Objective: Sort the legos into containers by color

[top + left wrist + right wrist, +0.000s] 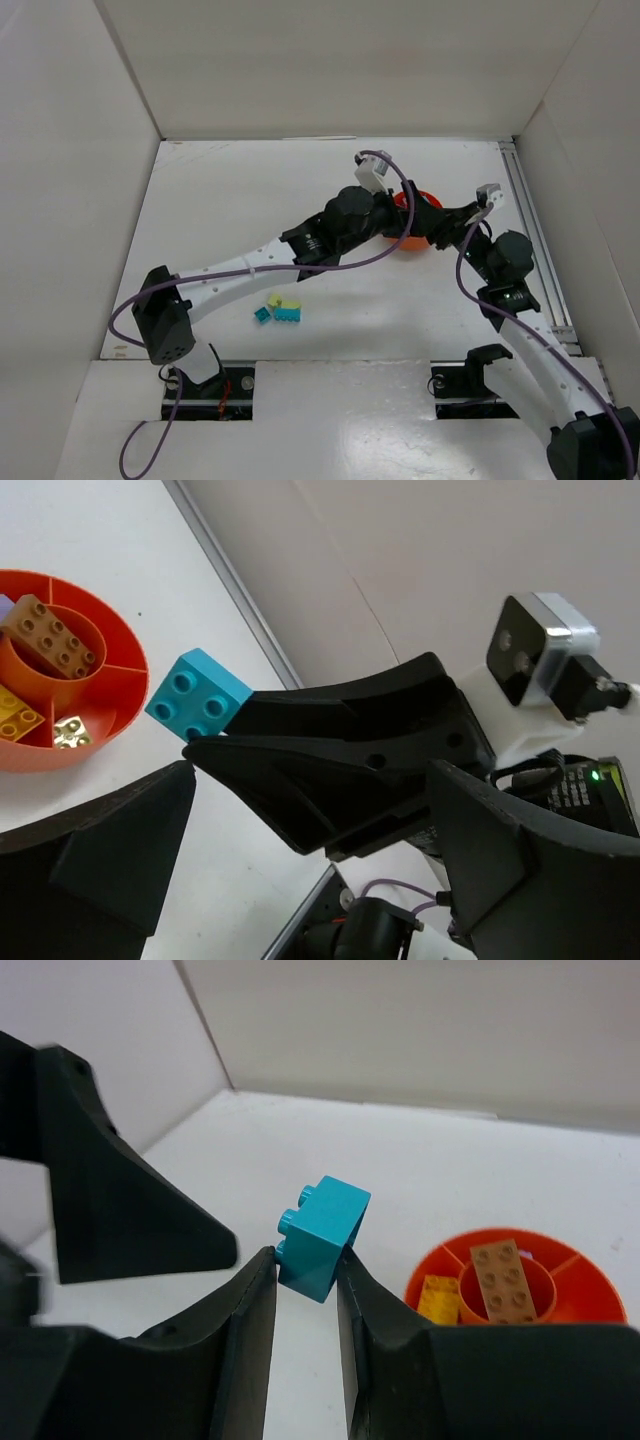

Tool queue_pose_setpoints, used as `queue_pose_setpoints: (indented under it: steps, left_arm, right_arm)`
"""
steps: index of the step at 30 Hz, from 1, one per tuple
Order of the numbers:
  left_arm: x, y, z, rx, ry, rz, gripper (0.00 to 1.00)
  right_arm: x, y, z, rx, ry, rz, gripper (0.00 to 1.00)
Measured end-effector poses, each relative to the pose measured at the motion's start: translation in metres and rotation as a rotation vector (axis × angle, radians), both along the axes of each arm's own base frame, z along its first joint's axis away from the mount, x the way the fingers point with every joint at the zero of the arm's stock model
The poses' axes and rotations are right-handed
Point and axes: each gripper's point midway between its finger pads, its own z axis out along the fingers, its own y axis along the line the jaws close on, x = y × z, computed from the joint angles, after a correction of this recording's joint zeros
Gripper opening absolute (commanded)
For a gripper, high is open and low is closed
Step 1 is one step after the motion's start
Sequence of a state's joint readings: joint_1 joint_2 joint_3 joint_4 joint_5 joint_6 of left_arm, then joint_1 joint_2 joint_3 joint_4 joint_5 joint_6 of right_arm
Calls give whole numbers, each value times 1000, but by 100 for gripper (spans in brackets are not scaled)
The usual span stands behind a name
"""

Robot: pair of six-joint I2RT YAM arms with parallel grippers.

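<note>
The teal lego moves to the right in the top view next. My right gripper tilts down and releases it over the bowl's rail-side compartment, since that one stands empty.
A teal lego (325, 1235) is pinched, tilted, between the tips of my right gripper (306, 1260), held up near the orange bowl (592, 1292). In the left wrist view the same teal lego (198, 696) sticks out of the right arm's black fingers (300, 780). My left gripper (310, 780) stands open around those fingers and touches nothing. The bowl (132, 685) has a brown lego (45, 635) in its middle cup and orange-yellow legos (15, 715) in an outer compartment. From above, both arms cover most of the bowl (414, 243).
Two teal legos (262, 314) (290, 315) and a pale yellow-green one (284, 301) lie together on the table near the left arm. White walls enclose the table. A metal rail (535, 240) runs along the right side.
</note>
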State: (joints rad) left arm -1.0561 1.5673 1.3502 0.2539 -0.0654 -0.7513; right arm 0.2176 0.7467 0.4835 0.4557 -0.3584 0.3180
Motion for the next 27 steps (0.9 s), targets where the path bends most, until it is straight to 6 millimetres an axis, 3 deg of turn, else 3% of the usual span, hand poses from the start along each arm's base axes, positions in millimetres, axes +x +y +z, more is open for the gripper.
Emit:
queue_pose_setpoints:
  steps: [3, 5, 11, 14, 20, 27]
  left_arm:
    - [3, 9, -1, 20, 8, 10, 100]
    - [15, 26, -2, 39, 11, 44, 100]
    - [55, 128, -40, 212, 63, 284, 100]
    - [47, 178, -67, 308, 103, 390, 100]
    - [19, 250, -118, 409, 206, 514, 100]
    - [7, 284, -167, 484, 342, 597, 100]
  right_arm:
    - [6, -5, -17, -57, 76, -21, 0]
    - [14, -14, -22, -113, 126, -56, 0]
    - [52, -61, -25, -320, 281, -237, 0]
    - [70, -78, -42, -432, 388, -291, 0]
    - [86, -101, -100, -566, 607, -299, 0]
    - [95, -97, -143, -598, 717, -217, 0]
